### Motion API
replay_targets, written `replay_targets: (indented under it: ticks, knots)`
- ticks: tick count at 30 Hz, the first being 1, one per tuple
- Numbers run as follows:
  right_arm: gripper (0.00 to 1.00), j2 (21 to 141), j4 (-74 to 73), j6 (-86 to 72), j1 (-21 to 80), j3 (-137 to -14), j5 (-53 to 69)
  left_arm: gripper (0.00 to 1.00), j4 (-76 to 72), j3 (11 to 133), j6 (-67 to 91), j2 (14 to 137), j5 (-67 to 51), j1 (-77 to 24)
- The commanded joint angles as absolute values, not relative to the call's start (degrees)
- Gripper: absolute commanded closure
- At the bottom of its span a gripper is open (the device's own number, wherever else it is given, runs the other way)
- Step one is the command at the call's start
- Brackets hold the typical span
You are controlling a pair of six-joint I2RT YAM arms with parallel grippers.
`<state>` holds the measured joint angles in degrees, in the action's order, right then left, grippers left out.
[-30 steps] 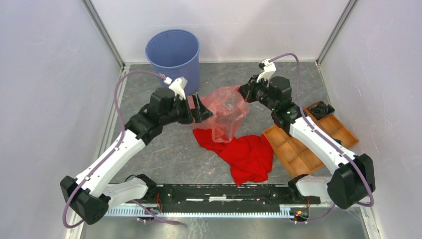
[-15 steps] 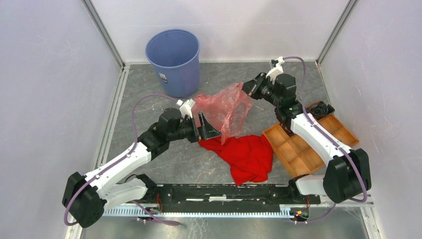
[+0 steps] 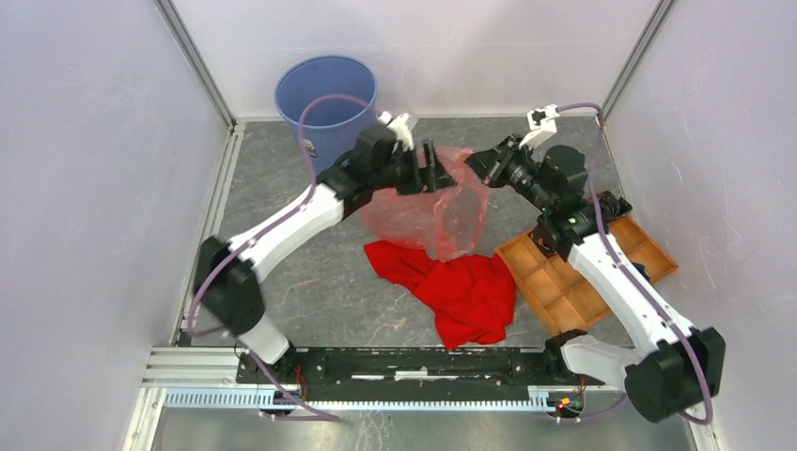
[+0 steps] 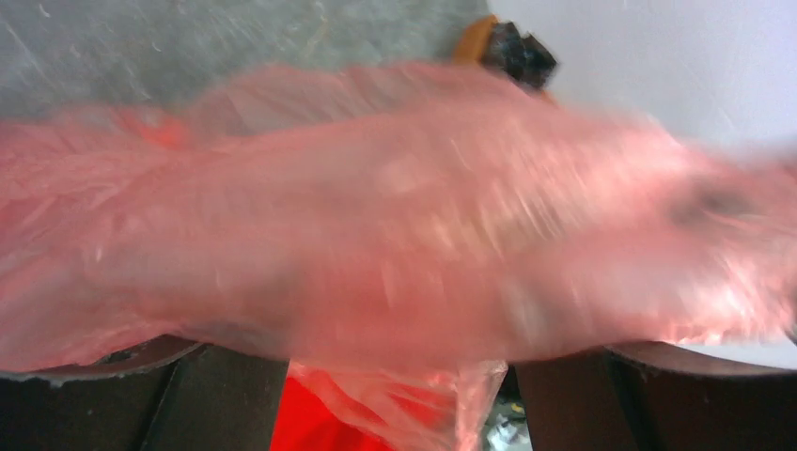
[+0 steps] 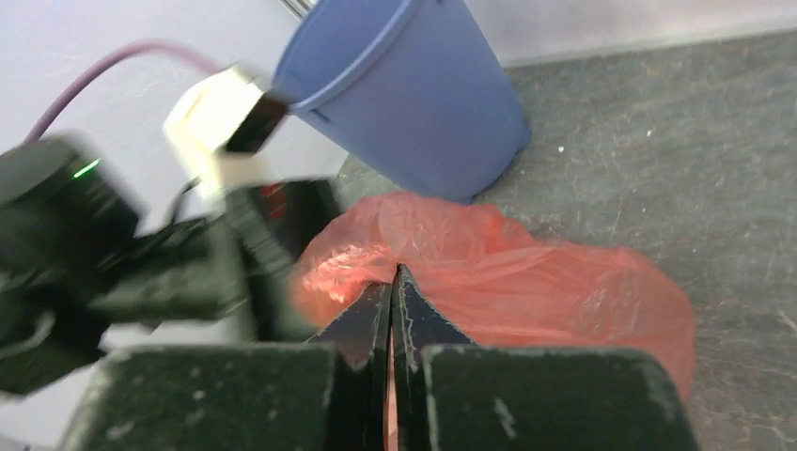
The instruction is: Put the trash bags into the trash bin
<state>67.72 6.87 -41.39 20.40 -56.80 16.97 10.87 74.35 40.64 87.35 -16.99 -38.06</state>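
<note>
Next, my left gripper needs to move back and down to the bag's lower edge by the red cloth, since that edge hangs below and back from the gripper's open fingers.
The trash bag, thin translucent red film, hangs from my right gripper alone above the table. My right gripper is shut on the bag's upper right edge; its wrist view has the jaws pinched on the film. At the bag's upper left edge is my left gripper, its fingers wide apart, and blurred film drapes across the gap between them. The blue trash bin stands upright at the back left, just behind the left gripper, and also shows in the right wrist view.
A red cloth lies crumpled on the table under and in front of the bag. An orange-brown compartment tray sits at the right under the right arm, with a dark object at its far end. White walls enclose the table.
My left arm swung back and rightward at the bag's upper left edge by the bin. The right gripper drew the bag slightly rightward, stretching it wider.
</note>
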Motion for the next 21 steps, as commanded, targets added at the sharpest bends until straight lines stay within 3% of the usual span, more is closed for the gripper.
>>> replay_targets:
  ticks: [1,3,6,8,15,21]
  knots:
    - [1.0,61.46,8.4,-34.77,20.38,-53.37,17.3,0.16,20.68,92.67,26.58,99.57,-11.24,-37.72]
    - [1.0,60.83,5.68,-32.58,20.42,-53.34,16.19,0.17,26.73,101.64,23.02,103.31,-9.24,-37.71]
    - [1.0,60.97,3.96,-29.54,20.28,-53.67,15.57,0.11,28.42,102.62,20.96,101.49,-7.53,-37.75]
    - [1.0,61.49,4.25,-27.9,20.3,-54.19,15.99,0.01,26.81,97.63,20.27,96.51,-7.46,-37.73]
    - [1.0,64.02,7.13,-26.86,20.32,-55.08,17.16,0.0,28.97,77.86,17.48,79.45,-5.03,-37.71]
    - [1.0,66.12,9.75,-29.2,20.31,-55.49,19.42,0.0,26.08,61.43,25.92,65.36,-5.88,-37.71]
